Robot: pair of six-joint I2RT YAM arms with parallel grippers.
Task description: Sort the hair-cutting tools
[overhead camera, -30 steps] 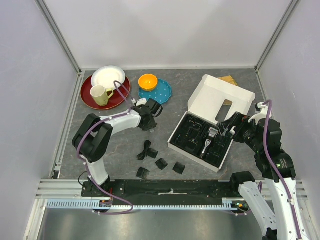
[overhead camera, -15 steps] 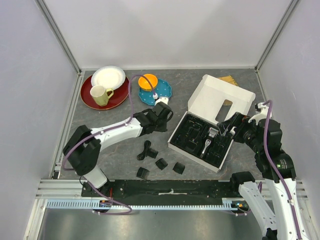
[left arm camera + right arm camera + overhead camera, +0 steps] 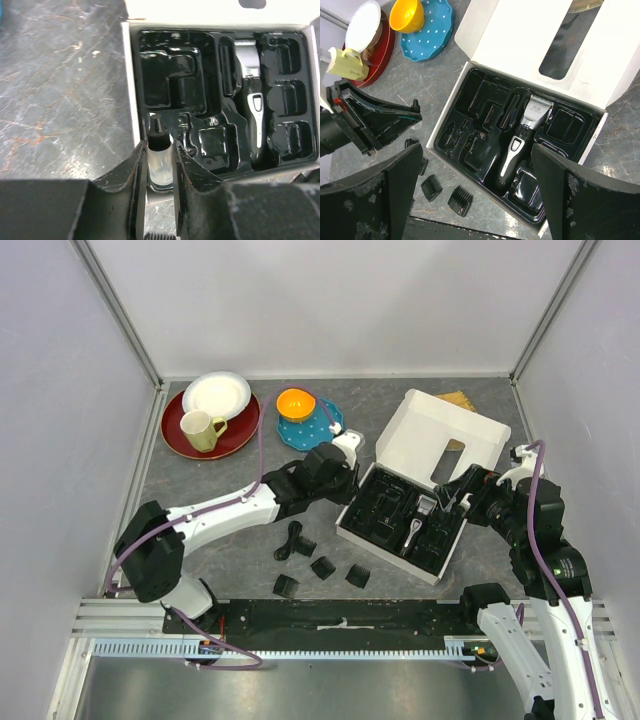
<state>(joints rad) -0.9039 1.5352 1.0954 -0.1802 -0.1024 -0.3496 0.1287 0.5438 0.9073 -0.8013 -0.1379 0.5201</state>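
The empty narrow hollow by the corner of the tray nearest the cord has the same outline as the bottle, so my left gripper will go down toward that hollow next.
My left gripper is shut on a small clear bottle with a black ribbed cap. It hovers over the left edge of the black moulded tray; it also shows in the top view. The black-and-silver clipper lies in the tray and shows in both wrist views. Four black comb attachments lie on the table in front of the box. A black coiled cord with a short black cylinder lies left of them. My right gripper is open, above the box's right side.
The white box lid stands open behind the tray. A red plate with a white plate and yellow-green mug, and a blue dotted plate with an orange bowl, sit at the back left.
My left arm has swung right from beside the plates to the box's left edge, carrying the bottle. The right arm has not moved.
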